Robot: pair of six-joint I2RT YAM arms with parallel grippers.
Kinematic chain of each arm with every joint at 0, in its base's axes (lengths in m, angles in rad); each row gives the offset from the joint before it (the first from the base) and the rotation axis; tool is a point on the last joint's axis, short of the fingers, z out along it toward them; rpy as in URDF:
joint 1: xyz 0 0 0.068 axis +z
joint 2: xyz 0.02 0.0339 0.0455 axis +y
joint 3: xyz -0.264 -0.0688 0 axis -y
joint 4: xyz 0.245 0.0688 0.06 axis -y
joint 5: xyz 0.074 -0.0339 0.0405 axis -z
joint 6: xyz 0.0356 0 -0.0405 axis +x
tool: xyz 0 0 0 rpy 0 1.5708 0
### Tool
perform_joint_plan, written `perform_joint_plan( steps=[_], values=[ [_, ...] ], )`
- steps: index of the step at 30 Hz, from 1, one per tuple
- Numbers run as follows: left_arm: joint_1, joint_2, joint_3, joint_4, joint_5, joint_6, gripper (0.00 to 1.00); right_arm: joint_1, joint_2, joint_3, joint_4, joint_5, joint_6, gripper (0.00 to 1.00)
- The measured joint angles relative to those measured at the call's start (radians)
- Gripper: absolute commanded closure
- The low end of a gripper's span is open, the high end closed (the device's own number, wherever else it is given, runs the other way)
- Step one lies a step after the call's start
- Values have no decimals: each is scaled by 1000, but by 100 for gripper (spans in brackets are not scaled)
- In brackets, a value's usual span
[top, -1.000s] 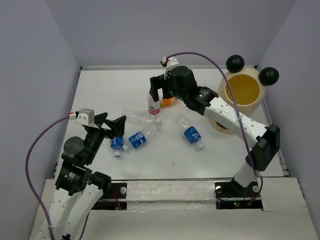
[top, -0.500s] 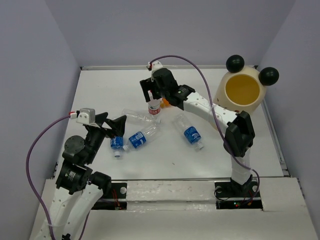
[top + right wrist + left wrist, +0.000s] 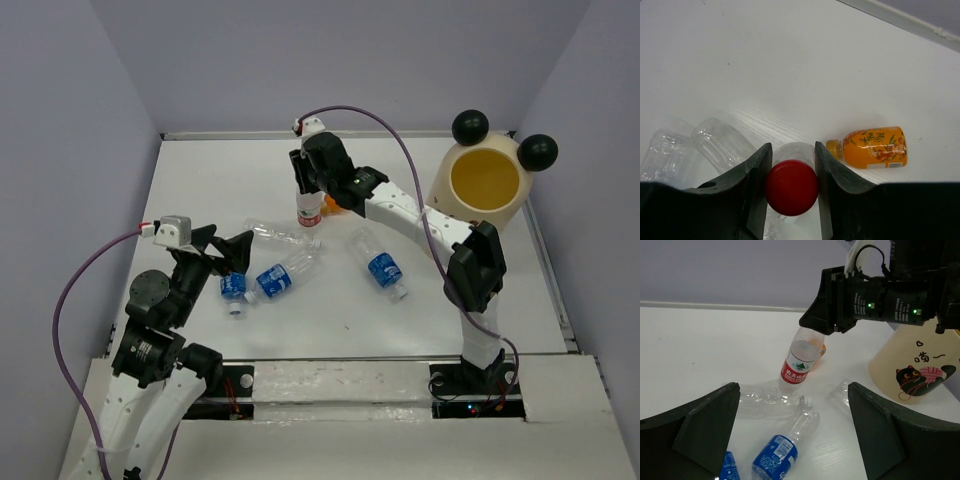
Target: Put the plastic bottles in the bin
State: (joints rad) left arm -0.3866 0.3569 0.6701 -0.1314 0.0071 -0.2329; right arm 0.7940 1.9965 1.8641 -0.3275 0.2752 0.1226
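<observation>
The robot will lift its right gripper, move the red-capped bottle to the right in the top view and let it go over the bin's opening, since the bin opens upward.
A red-capped bottle with a red and white label stands upright at the back centre of the table. My right gripper is shut on its neck from above, with the red cap squeezed between both fingers. Just right of it lies the orange bottle. Nearer the front lie three blue-labelled bottles and a clear unlabelled one. The cream bin stands at the back right. My left gripper hangs open just above the leftmost blue-labelled bottle, holding nothing.
Grey walls close in the white table at the back and on both sides. The right arm stretches across from the bin side to the centre. In the left wrist view, the bin shows a cartoon cat.
The right gripper swung left, settled over the red-capped bottle and closed on it. The left arm and the lying bottles have not moved.
</observation>
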Motion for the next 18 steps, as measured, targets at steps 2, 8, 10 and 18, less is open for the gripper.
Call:
perform_joint_plan(
  steps=[2,8,10,18],
  values=[
    [0,0,0,0,0,0,1,0,-27,0,1,1,0,100],
    [0,-1,0,0,0,0,1,4,-208,-1,15,52,-45,100],
    [-1,-3,0,0,0,0,1,6,-285,-5,36,97,-79,100],
    [-31,-35,0,0,-1,0,1,11,-757,-142,166,425,-249,100]
  ],
)
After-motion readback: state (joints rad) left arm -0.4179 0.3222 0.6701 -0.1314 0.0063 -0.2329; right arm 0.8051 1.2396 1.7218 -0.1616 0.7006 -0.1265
